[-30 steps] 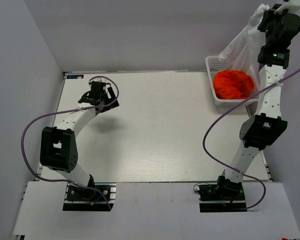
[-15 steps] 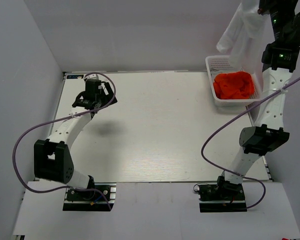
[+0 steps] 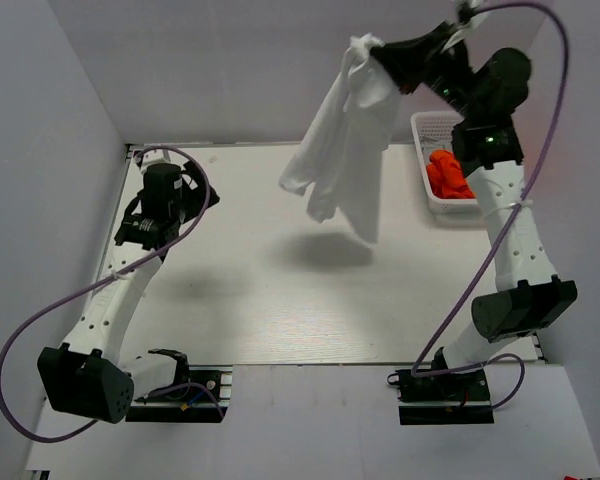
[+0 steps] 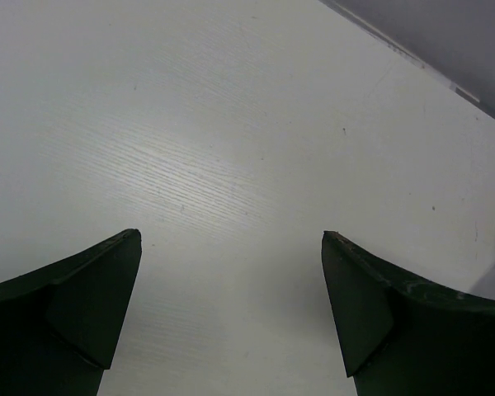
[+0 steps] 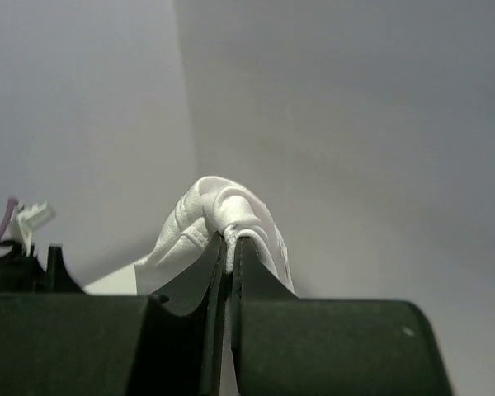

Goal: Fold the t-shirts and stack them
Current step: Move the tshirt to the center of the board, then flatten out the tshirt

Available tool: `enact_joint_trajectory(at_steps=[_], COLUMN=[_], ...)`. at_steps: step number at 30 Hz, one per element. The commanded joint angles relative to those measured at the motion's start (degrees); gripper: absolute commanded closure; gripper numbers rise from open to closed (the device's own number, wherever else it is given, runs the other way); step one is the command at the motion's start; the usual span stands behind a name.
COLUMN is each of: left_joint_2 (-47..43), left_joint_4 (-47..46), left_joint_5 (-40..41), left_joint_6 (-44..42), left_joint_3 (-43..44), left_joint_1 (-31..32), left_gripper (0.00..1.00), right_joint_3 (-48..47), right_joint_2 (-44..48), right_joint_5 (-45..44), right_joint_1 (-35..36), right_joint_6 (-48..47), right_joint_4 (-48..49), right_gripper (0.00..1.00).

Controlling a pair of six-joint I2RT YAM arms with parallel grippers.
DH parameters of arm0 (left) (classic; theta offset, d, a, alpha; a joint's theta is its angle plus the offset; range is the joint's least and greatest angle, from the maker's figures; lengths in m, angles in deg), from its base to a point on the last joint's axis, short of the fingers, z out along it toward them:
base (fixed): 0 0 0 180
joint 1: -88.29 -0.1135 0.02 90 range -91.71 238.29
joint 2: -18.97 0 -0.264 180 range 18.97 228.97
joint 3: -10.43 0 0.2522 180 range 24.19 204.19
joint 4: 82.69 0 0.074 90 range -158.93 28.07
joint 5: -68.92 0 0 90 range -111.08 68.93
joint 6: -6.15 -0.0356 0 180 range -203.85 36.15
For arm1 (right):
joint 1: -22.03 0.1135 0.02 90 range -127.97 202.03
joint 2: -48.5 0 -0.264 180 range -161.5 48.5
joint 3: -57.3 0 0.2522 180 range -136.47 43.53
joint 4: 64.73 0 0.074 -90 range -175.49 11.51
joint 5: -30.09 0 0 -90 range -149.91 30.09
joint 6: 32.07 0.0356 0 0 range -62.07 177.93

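Observation:
The white t-shirt (image 3: 345,140) hangs high above the table, so next my right gripper needs to lower it, fingers tilting downward, and release the fold onto the table's middle.
My right gripper (image 3: 378,55) is shut on a bunched fold of the white t-shirt (image 3: 345,140), which hangs high in the air over the table's middle back. The pinched fold also shows in the right wrist view (image 5: 223,216), bulging above my gripper (image 5: 230,241). Orange t-shirts (image 3: 450,172) lie crumpled in the white lattice basket (image 3: 426,130) at the back right. My left gripper (image 3: 168,222) is open and empty over the back left of the table; in the left wrist view (image 4: 231,235) only bare table shows between its fingers.
The white table (image 3: 280,300) has grey walls at the back and both sides. The shirt's shadow (image 3: 325,250) falls on the table's middle. Purple cables loop from both arms.
My right arm has swung left from above the basket, carrying the white t-shirt out over the table's middle. My left arm has raised its gripper higher above the table.

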State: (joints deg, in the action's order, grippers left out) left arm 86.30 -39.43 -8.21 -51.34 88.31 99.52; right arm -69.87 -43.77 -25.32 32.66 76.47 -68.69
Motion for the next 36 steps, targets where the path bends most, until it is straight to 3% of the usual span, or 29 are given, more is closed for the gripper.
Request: enact_joint_trajectory(at_steps=[1, 4, 8, 9, 11, 12, 13, 14, 22, 25, 33, 36], left_joint_2=[-1.85, -2.99, -2.99, -2.47, -1.07, -0.19, 0.78, 3.05, 10.97, 14.31, 27.84, 33.82], left_joint_4=[5.92, 6.63, 6.1, 5.49, 5.48, 4.7, 4.17, 4.17, -7.33, -9.8, -11.3, -11.3], left_joint_5=[4.19, 4.19, 3.85, 3.84, 2.18, 1.64, 1.64, 0.07, -13.46, -12.96, -9.61, -9.0], left_joint_6=[5.71, 7.73, 9.15, 9.15, 9.15, 8.54, 8.53, 7.84, 3.09, 2.47, 2.99, 3.0], left_joint_3=[0.22, -1.27, -4.87, -5.58, -6.1, -6.11, -6.63, -6.64, -10.94, -9.98, 0.64, 4.77], left_joint_1=[0.2, 0.2, -0.41, -0.41, -0.41, -0.41, 0.28, 0.29, 0.82, 1.96, 2.49, 2.49], left_gripper=[0.0, 0.0, 0.0, 0.0, 0.0, 0.0, 0.0, 0.0, 0.0, 0.0, 0.0, 0.05], right_joint_3=[7.11, 19.95, 48.44, 50.72, 55.2, 55.48, 55.31, 54.61, 59.18, 60.05, 66.73, 67.7], right_joint_2=[1.65, 3.14, 6.74, 6.84, 5.54, 4.56, 4.12, 3.33, 11.32, 13.77, 19.32, 17.92], right_joint_5=[-2.68, -3.21, -10.39, -16.6, -20.41, -22.44, -23.76, -24.91, -36.93, -38.01, -41.44, -41.44], right_joint_1=[4.21, 7.91, 8.53, 8.53, 8.61, 8.53, 8.35, 8.35, 8.18, 8.26, 8.26, 8.26], right_joint_6=[-3.08, -1.77, 5.0, 5.27, 4.4, 3.18, 2.38, 2.37, 3.43, 2.64, 1.49, 1.67], right_joint_4=[-1.28, 2.05, 14.77, 14.98, 12.1, 5.64, 3.32, 1.03, -9.45, -18.56, -24.56, -25.53], right_gripper=[1.0, 1.0, 1.0, 1.0, 0.98, 0.84, 0.55, 0.12, 0.1, 0.1, 0.1, 0.1])
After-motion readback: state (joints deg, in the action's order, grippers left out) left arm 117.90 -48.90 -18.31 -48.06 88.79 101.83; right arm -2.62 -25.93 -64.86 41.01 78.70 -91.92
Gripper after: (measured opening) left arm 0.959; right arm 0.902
